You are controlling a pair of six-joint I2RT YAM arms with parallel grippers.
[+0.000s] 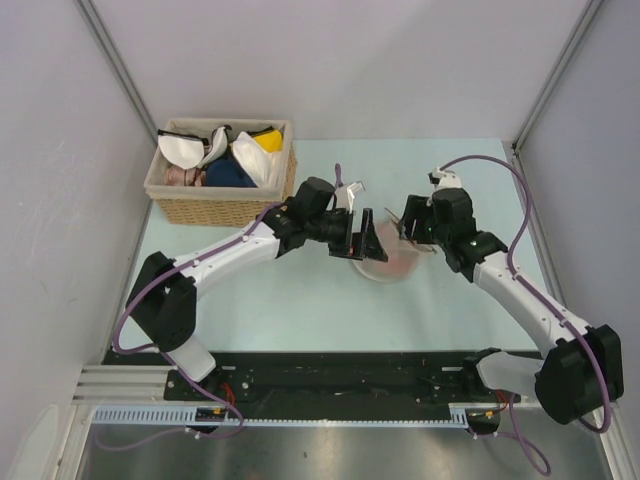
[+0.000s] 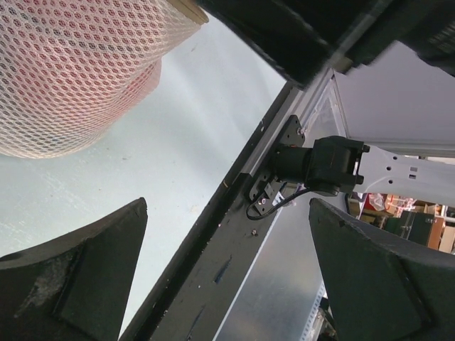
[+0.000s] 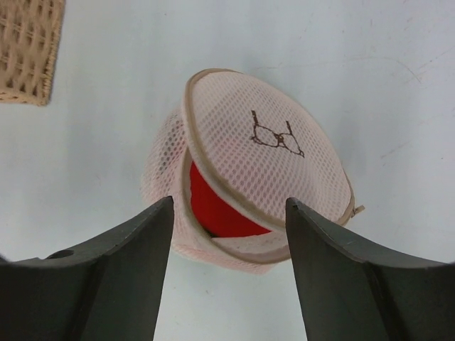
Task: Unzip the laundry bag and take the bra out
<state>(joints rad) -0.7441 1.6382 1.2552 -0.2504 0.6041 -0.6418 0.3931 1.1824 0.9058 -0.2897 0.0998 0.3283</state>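
My right gripper goes slightly down next onto the lid's zipper rim (image 3: 230, 197), between its open fingers beside the red bra, then closes.
The laundry bag (image 3: 277, 153), a round cream mesh pouch with a small dark bra drawing on its face, lies on the table. Its zipper is partly open along the near rim, and the pull (image 3: 357, 209) hangs at the right. The red bra (image 3: 217, 206) shows through that gap, still inside the bag. My right gripper (image 3: 229, 206) is open just short of the gap, one finger on each side of it. In the top view the bag (image 1: 388, 264) sits between both grippers. My left gripper (image 2: 227, 206) is open and empty, beside the bag (image 2: 71, 71).
A wicker basket (image 1: 225, 208) with white, yellow and dark blue bras stands at the back left, and its corner (image 3: 28, 50) shows in the right wrist view. The black base rail (image 1: 330, 375) runs along the near table edge. Grey walls close in both sides.
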